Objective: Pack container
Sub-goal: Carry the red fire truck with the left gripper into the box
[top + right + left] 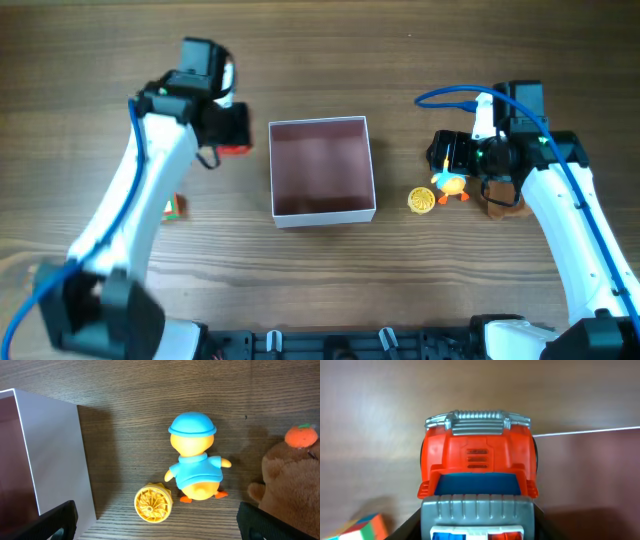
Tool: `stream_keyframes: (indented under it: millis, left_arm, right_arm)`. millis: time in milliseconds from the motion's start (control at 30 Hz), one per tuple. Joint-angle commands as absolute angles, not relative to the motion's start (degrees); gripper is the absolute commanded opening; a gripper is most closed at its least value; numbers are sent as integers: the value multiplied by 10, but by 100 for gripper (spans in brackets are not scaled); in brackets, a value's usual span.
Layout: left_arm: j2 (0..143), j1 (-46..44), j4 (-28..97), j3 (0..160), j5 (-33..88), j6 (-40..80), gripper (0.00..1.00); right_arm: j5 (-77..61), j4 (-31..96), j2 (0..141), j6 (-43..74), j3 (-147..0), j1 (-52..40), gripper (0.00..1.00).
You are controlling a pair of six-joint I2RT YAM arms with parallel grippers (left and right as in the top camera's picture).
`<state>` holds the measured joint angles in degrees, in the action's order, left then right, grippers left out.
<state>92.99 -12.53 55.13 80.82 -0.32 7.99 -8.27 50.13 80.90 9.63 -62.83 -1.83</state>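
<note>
My left gripper carries the truck over the container's nearest rim next, then down inside along that side to open, as the container [325,212] stands empty.
The container [325,212] is a square shallow box with white walls and a dusty-pink inside, in the middle of the table. My left gripper [232,130] is shut on a red and grey toy truck [477,460], just left of the container's far left corner. The box rim [590,432] shows at the right of the left wrist view. My right gripper [157,525] is open and empty. It hangs over a yellow duck toy with a blue cap [195,457] and a yellow wheel [153,503], right of the container wall [55,455].
A brown plush toy with an orange top [292,477] lies right of the duck, also seen overhead [503,200]. A small multicoloured cube [174,207] lies on the table at the left, under my left arm.
</note>
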Motion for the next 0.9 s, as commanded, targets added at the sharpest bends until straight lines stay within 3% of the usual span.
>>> stream_keyframes:
  millis: [0, 200, 467, 567, 700, 767, 867]
  left_arm:
    - [885, -211, 527, 822, 6, 150, 4]
    - [965, -297, 481, 822, -15, 205, 4]
    - [1085, -278, 482, 822, -60, 198, 4]
    - [1088, -262, 480, 821, -61, 198, 11]
    - [1088, -260, 493, 821, -61, 198, 8]
    - [1088, -260, 497, 821, -61, 198, 9]
    - [1088, -260, 500, 821, -61, 198, 19]
  right_arm:
    - [-70, 500, 812, 107, -644, -20, 100]
    - [-70, 502, 812, 107, -644, -20, 100]
    - [-70, 502, 812, 105, -644, -20, 100]
    - [-70, 502, 812, 105, -644, -20, 100]
    - [-70, 502, 812, 105, -644, -20, 100]
    - [-70, 502, 812, 105, -644, -20, 100]
    - [-70, 502, 812, 105, -644, -20, 100]
